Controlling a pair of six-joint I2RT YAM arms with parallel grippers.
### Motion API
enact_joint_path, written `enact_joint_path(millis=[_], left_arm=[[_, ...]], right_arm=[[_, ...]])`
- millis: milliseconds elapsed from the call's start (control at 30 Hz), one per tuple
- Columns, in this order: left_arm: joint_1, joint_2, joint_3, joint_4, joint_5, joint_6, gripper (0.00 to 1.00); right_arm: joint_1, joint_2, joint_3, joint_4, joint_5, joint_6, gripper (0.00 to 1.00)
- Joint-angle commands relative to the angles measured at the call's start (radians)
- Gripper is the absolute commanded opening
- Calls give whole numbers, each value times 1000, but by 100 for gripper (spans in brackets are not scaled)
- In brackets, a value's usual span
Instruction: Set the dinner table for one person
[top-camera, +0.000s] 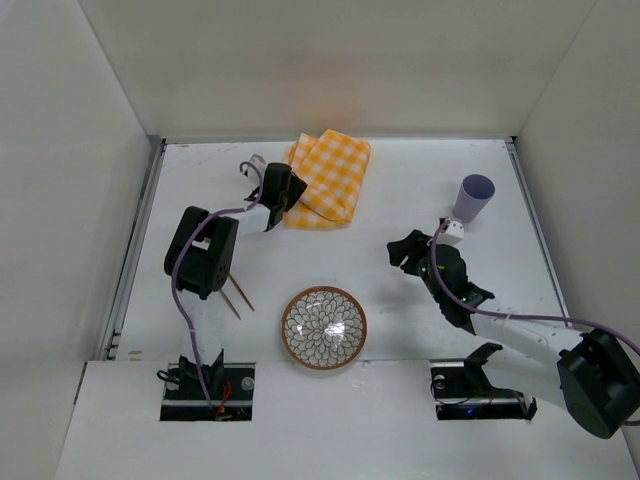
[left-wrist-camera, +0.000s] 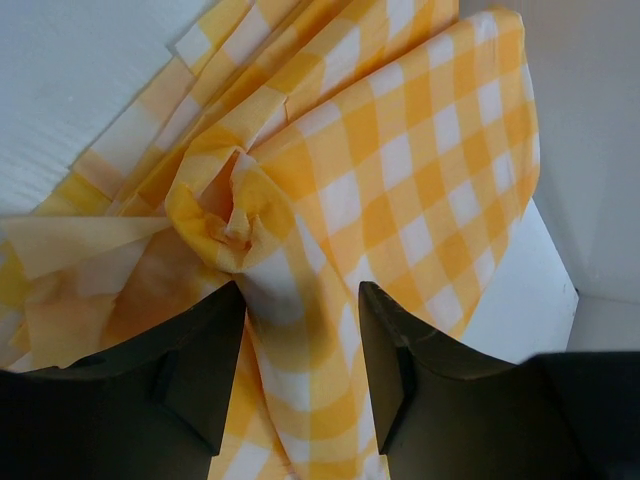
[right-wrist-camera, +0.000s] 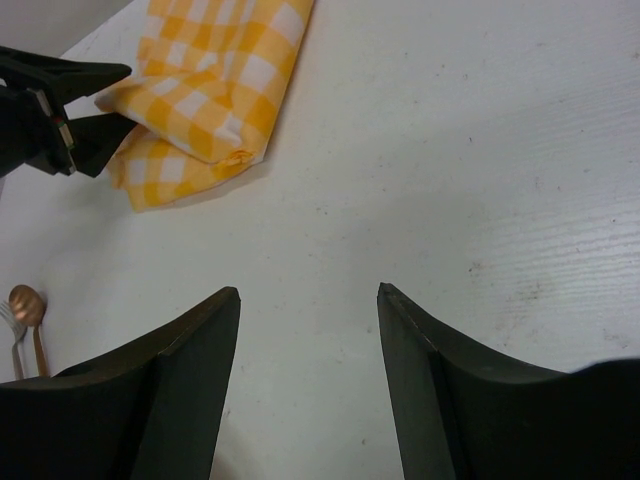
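My left gripper keeps its open fingers around the cloth's raised, bunched fold (top-camera: 306, 195) (left-wrist-camera: 298, 305) next and draws both fingers together there, as the fold stands between them.
The white dinner table (top-camera: 410, 175) holds a folded yellow-and-white checked cloth (top-camera: 330, 178) at the back middle. My left gripper (top-camera: 283, 192) is at the cloth's left edge. In the left wrist view its fingers (left-wrist-camera: 200, 370) are apart, with a raised, bunched fold of the cloth (left-wrist-camera: 300, 330) between them. My right gripper (top-camera: 404, 250) is open and empty, low over bare table (right-wrist-camera: 450, 150), right of centre. A patterned bowl (top-camera: 324, 327) sits at the near middle. A lilac cup (top-camera: 475, 197) stands at the right.
Copper cutlery (top-camera: 238, 295) lies beside the left arm's body; a spoon (right-wrist-camera: 25, 302) and fork show in the right wrist view. White walls border the table on three sides. The cup stands just behind the right arm.
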Motion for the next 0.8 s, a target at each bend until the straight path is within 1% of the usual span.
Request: enact_joint_path(millis=[0,33,100,267,400,467,567,700,767], left_arm=[[1,30,79,-30,-19,0,45],[-1,39,94,-31,-19,5,43],[-9,53,117,-34,-21,16,42],[-16,70,130,-89,-36,37,48],[-12,67,111,-93,-38,43,48],[-6,68,113,-93,-38,43,47],[-6,84,139,-93,-38,40,37],[-25,76,173,-93,-15,46,15],[-48,49,182,-96,-12,57,9]], right_arm=[[-2,-3,10,50,-4,-8,63],[-2,-3,10,52,-4,-8,63],[-2,-2,10,52,-6,-8,63],[-7,-16,6,47,-6,-8,64],[-3,-25,6,46,-4,-8,64],[-4,-22,6,46,-4,-8,65],[-4,-20,6,46,-3,-8,65],[-4,-10,6,49,-1,-8,65],[-2,1,9,50,-6,-4,67]])
